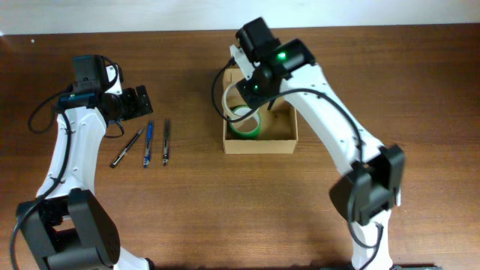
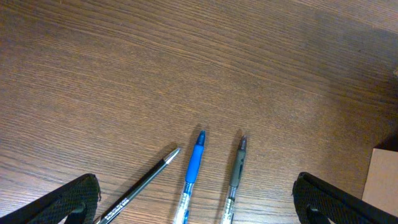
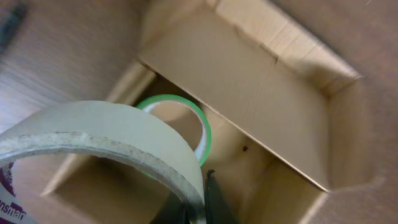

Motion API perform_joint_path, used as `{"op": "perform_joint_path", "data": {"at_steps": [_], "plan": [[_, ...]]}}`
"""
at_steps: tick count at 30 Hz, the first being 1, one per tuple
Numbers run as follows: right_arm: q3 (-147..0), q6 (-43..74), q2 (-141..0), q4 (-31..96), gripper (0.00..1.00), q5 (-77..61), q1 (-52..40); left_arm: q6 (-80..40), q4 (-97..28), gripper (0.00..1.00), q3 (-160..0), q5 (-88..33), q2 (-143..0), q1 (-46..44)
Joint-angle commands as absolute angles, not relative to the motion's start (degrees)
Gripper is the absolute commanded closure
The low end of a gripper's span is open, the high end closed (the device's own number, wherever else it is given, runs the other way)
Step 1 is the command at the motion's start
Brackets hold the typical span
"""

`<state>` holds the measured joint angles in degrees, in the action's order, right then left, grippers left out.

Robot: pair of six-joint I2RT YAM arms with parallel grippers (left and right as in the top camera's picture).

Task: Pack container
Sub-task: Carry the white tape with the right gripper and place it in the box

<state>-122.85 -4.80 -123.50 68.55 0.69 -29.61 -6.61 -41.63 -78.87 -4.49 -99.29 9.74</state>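
Note:
The robot's right gripper should next go down into the box and let go of the beige roll's rim on top of the green-edged tape roll (image 3: 203, 127), which lies in the box below the beige roll (image 3: 106, 134).
The container (image 1: 285, 141) is a tan cardboard box, open, at the table's middle. A green-edged tape roll (image 1: 247, 124) lies inside it, also seen in the right wrist view (image 3: 202, 127). My right gripper (image 1: 241, 99) is shut on a beige tape roll (image 3: 106, 134) and holds it over the box's left part; its fingers (image 3: 199, 205) pinch the roll's wall. My left gripper (image 2: 196, 205) is open and empty, high over a black pen (image 2: 140, 186), a blue pen (image 2: 193, 171) and a grey pen (image 2: 236, 171).
The three pens (image 1: 146, 142) lie side by side on the wood table left of the box. The box's flap (image 3: 236, 87) stands open at its far side. A corner of the box (image 2: 380, 180) shows at the right of the left wrist view.

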Motion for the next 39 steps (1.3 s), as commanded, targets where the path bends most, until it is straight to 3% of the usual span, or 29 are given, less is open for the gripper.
{"op": "perform_joint_path", "data": {"at_steps": [1,20,39], "plan": [[-123.0,-5.1,-125.5,68.2,0.96,2.2,-29.5,-5.7,-41.6,0.01,-80.0,-4.5,-99.7,9.9],[-123.0,-4.0,-136.0,67.9,0.96,2.2,-28.4,-5.7,-41.6,0.01,-80.0,-4.5,-99.7,9.9],[-123.1,-4.1,-133.6,69.3,0.96,-3.9,-24.0,-5.7,-41.6,0.01,-80.0,-4.5,-99.7,9.9]]}}
